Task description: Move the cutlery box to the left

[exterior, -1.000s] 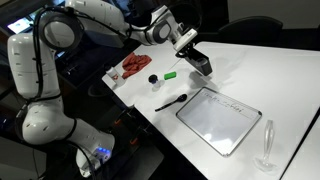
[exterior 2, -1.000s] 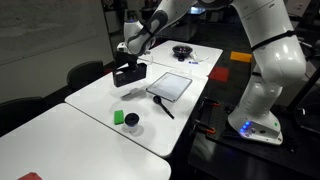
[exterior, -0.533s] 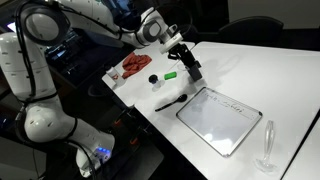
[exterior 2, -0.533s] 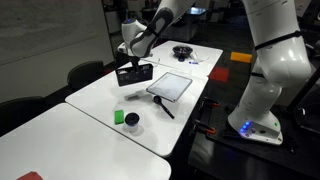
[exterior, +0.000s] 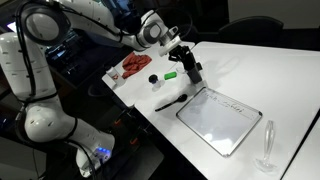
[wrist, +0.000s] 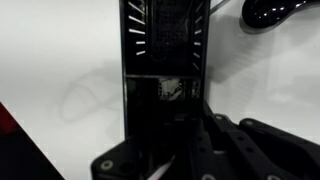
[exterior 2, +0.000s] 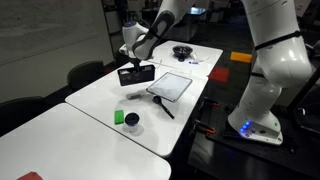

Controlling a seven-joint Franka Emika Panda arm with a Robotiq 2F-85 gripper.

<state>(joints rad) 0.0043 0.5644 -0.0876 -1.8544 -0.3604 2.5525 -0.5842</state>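
The box hangs above the table, so next my gripper needs to turn and lower the box onto the table [exterior 2: 141,98] between the green block and the whiteboard, and release the box's side.
The cutlery box [exterior: 191,69] is a small black oblong bin with slotted sides. It hangs a little above the white table in both exterior views [exterior 2: 135,74], with its shadow below it. My gripper [exterior: 181,53] is shut on the box from above [exterior 2: 133,63]. In the wrist view the box [wrist: 165,40] fills the middle, and my gripper [wrist: 165,125] holds its near end; the fingertips are dark and hard to tell apart.
A small whiteboard [exterior: 220,118] [exterior 2: 170,86] lies beside a black spoon [exterior: 170,102] [exterior 2: 162,106]. A green block [exterior: 171,74] [exterior 2: 119,117], a small black cup [exterior: 153,79] [exterior 2: 132,122], a red item [exterior: 135,65], a see-through ladle [exterior: 267,145] and a black bowl [exterior 2: 181,51] stand around.
The gripper has lifted the cutlery box off the table and carried it a short way towards the green block. In the last half second it has barely moved.
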